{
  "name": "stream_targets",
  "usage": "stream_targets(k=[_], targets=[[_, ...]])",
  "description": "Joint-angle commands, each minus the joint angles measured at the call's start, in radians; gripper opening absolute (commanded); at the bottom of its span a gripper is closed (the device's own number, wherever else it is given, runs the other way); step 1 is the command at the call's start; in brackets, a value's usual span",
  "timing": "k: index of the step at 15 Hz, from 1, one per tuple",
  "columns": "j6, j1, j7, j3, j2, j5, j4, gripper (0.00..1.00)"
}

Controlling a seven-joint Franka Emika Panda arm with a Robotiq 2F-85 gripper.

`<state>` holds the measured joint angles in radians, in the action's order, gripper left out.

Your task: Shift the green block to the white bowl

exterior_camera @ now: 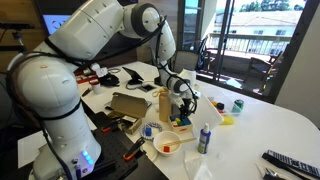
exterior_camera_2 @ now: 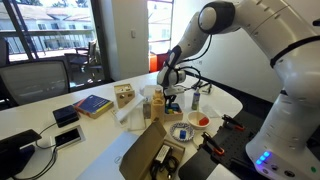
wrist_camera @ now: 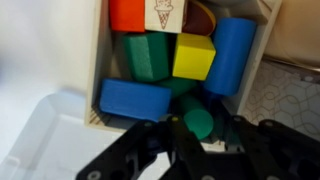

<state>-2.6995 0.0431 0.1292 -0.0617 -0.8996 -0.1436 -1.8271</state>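
Observation:
The gripper rises clear next, since the box's sides stand around the green block. It then goes back over the white bowl (exterior_camera: 167, 146), lowers the block inside and releases.
In the wrist view my gripper (wrist_camera: 200, 128) hangs over a white-walled box (wrist_camera: 98, 60) of toy blocks. The green block (wrist_camera: 197, 119), rounded and bright green, sits right between my fingers at the box's near edge, and they look closed on it. Blue, yellow, red and another green block lie around it. In both exterior views my gripper (exterior_camera: 180, 106) (exterior_camera_2: 170, 100) is low over that box on the table. The white bowl (exterior_camera: 167, 146) (exterior_camera_2: 201, 121), with something red-orange in it, stands a little apart from the box, toward the robot base.
A smaller blue-rimmed round thing (exterior_camera_2: 181, 132) lies beside the bowl. A spray bottle (exterior_camera: 204, 138), a dark green can (exterior_camera: 237, 105), a cardboard box (exterior_camera: 128, 105) and a remote (exterior_camera: 285, 160) are on the table. A book (exterior_camera_2: 93, 104) and some dark devices (exterior_camera_2: 67, 115) lie further off.

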Motion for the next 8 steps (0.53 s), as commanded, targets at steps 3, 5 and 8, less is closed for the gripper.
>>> stream_targets(k=[3,5,8], targets=[[0.036,-0.004,0.025,0.005,0.029,-0.001,0.0,0.08],[0.032,-0.015,0.025,0.003,0.071,0.003,-0.032,0.08],[0.03,-0.043,0.037,-0.009,0.15,0.012,-0.096,0.08]])
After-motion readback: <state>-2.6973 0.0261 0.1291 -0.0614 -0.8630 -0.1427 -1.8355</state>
